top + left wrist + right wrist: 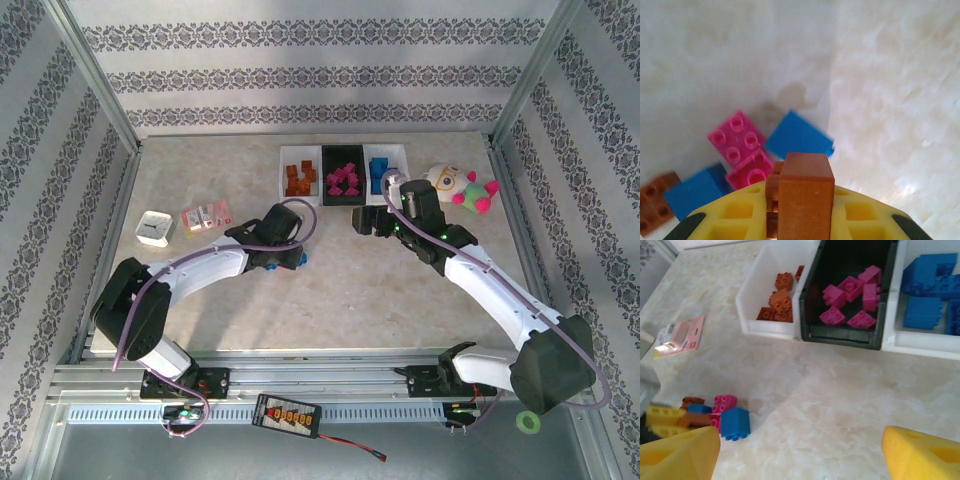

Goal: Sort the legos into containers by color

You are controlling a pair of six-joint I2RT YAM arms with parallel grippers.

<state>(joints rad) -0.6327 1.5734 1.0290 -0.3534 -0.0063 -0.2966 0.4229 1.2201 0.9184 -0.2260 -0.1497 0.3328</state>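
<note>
The left gripper lifts and moves outward over the white bin of brown legos to release there next, since that bin lies outward of the gripper.
My left gripper (802, 202) is shut on a brown-orange lego (806, 185), just above a small loose pile: two magenta legos (737, 137), two blue ones (797, 135) and a brown one (655, 200). From above, that gripper (283, 256) hovers left of the table's centre. My right gripper (802, 455) is open over bare table with nothing between its fingers, in front of the containers. The left white bin (765, 325) holds brown legos, the black bin (840, 335) magenta ones, and the right white bin (920, 342) blue ones. The loose pile (727, 415) lies at its lower left.
A plush toy (460, 185) sits right of the bins. A flat pink-and-white packet (205, 215) and a small white square box (155, 228) lie at the left. Metal frame posts and patterned walls bound the table.
</note>
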